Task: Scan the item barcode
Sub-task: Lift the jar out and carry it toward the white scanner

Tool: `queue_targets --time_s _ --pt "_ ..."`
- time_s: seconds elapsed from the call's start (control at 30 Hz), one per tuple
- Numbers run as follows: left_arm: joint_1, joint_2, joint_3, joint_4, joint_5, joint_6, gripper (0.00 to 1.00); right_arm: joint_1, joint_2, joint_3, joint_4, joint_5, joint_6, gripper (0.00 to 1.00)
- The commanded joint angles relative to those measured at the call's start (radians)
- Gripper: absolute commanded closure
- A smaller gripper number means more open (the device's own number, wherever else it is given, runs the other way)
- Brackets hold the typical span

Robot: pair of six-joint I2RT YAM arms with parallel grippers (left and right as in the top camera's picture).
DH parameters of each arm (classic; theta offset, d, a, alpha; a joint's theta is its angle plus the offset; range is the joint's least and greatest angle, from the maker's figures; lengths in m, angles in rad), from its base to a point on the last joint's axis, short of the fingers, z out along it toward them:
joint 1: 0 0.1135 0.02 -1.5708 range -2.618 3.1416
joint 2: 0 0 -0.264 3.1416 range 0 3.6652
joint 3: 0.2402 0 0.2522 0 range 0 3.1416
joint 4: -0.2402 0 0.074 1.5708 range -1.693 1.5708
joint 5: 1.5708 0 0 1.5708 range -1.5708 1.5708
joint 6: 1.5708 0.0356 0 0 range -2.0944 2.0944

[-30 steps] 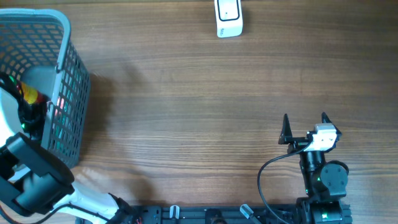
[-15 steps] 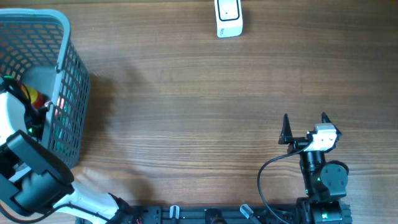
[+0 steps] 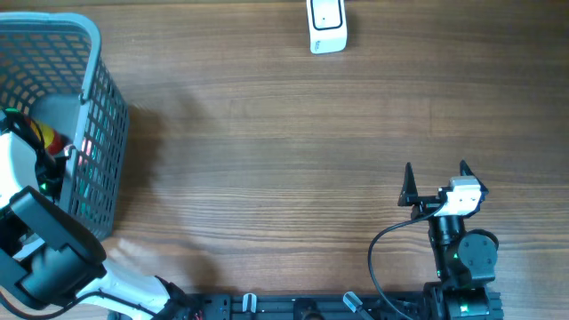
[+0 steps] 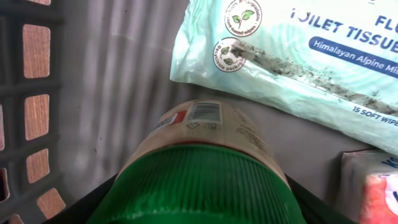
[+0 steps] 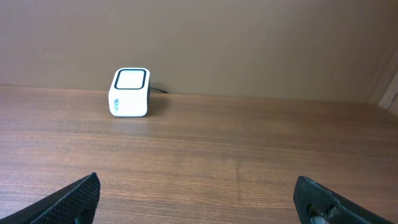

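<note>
My left gripper rises over the basket's side and comes down to release the jar (image 4: pixel 205 124) next, as the bare tabletop lies to its right in the overhead view.
A jar (image 4: pixel 205 124) with a ribbed green lid (image 4: pixel 199 186) lies inside the grey basket (image 3: pixel 98 107), its barcode (image 4: pixel 204 112) facing up on the tan label. My left gripper (image 4: pixel 199 214) reaches down into the basket, and its black fingers press against both sides of the lid. The white scanner (image 3: pixel 327 25) stands at the far edge of the table and also shows in the right wrist view as the scanner (image 5: pixel 129 92). At the near right, my right gripper (image 3: pixel 436 182) rests open with nothing between its fingers (image 5: pixel 74 196).
A pale blue toilet tissue pack (image 4: pixel 298 56) lies just beyond the jar in the basket. Another packet (image 4: pixel 373 186) sits to the jar's right. The basket's lattice wall (image 4: pixel 37 93) stands close on the jar's left. Bare wooden table (image 3: pixel 284 160) stretches between basket and scanner.
The left gripper has sunk a little deeper into the basket and its fingers have drawn in onto the jar's lid. The right arm has not moved.
</note>
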Motion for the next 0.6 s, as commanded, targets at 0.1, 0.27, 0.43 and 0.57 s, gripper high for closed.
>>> queue_targets --time_s 0.1,0.27,0.43,0.57 --pt "0.005 -0.018 0.061 -0.058 -0.026 0.055 0.44 -0.004 0.002 0.0 0.004 -0.016 -0.008 0.0" --pt "0.005 -0.062 0.18 -0.099 -0.025 0.078 0.42 -0.004 0.002 0.0 0.004 -0.016 -0.008 0.0" --pt "0.004 -0.109 0.311 -0.156 -0.02 0.078 0.41 -0.004 0.002 0.0 0.004 -0.016 -0.008 0.0" --pt "0.003 -0.158 0.381 -0.174 0.034 0.104 0.41 -0.004 0.002 0.0 0.004 -0.016 -0.008 0.0"
